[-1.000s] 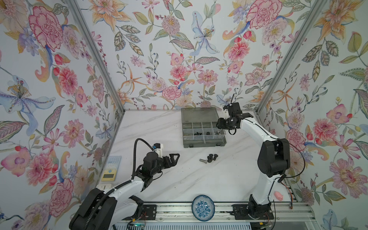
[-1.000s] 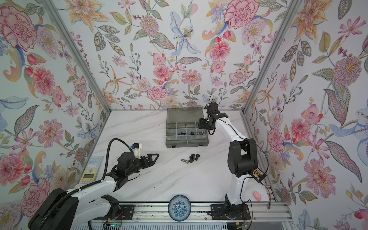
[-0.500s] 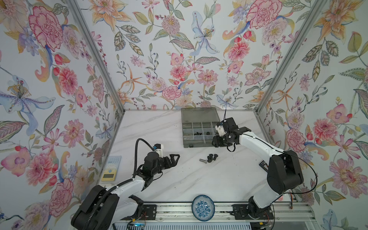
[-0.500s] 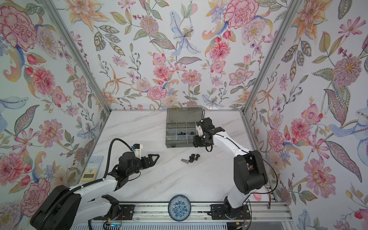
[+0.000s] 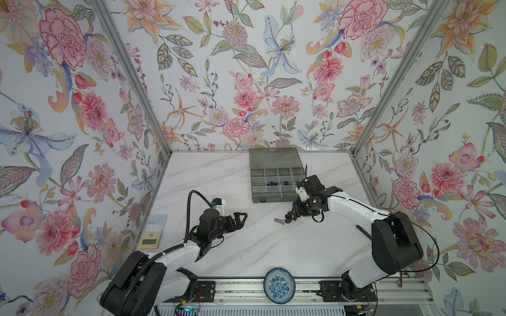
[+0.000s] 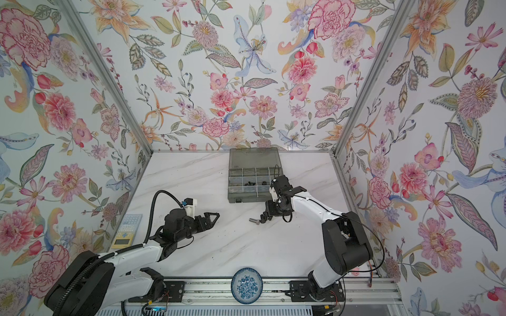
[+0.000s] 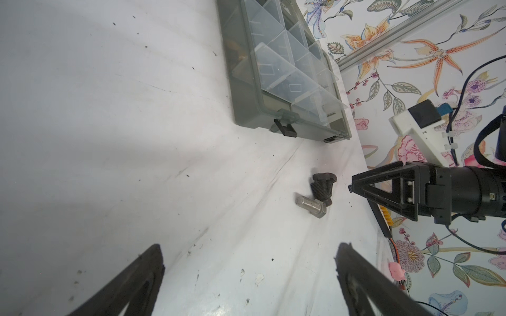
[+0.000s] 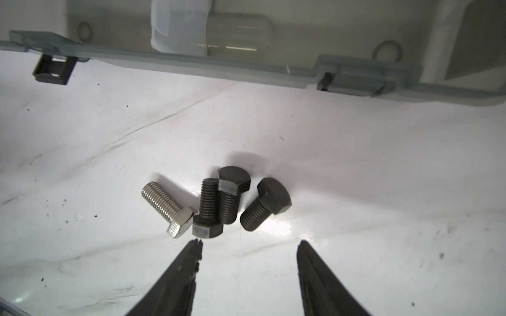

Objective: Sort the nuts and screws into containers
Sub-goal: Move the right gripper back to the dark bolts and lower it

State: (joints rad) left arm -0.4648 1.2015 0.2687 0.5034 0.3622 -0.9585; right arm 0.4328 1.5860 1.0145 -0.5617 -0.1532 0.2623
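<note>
The separate black screw's stem (image 8: pixel 255 216) is below, with a gap between it and its neighbour. The right gripper needs to lower its open fingers on either side of it next and close.
Several screws lie in a tight cluster on the white table in front of the organiser box (image 5: pixel 273 198) (image 6: pixel 246 198) (image 8: pixel 191 63): one silver screw (image 8: pixel 167 210) (image 5: pixel 279 220) (image 7: pixel 310 208) and three black screws (image 8: pixel 209 210) (image 8: pixel 231 197) (image 8: pixel 265 203). My right gripper (image 8: pixel 249 242) (image 5: pixel 291 216) (image 6: pixel 267 216) hovers just beside them, open and empty, one fingertip close to a black hex head. Small dark pieces (image 5: pixel 273 183) sit in the containers; I cannot tell whether they are nuts. My left gripper (image 7: pixel 249 246) (image 5: pixel 242 217) is wide open and empty, well left of the screws.
A blue-and-white dish (image 5: pixel 279 284) (image 6: pixel 246 286) rests on the front rail. A yellow calculator-like device (image 5: pixel 153 231) lies by the left wall. The box lid (image 5: pixel 275 157) lies open towards the back wall. Flowered walls close in three sides.
My right gripper has swung from the box's right side down and forward to the screw cluster, its jaws widening. The left arm has stayed put.
</note>
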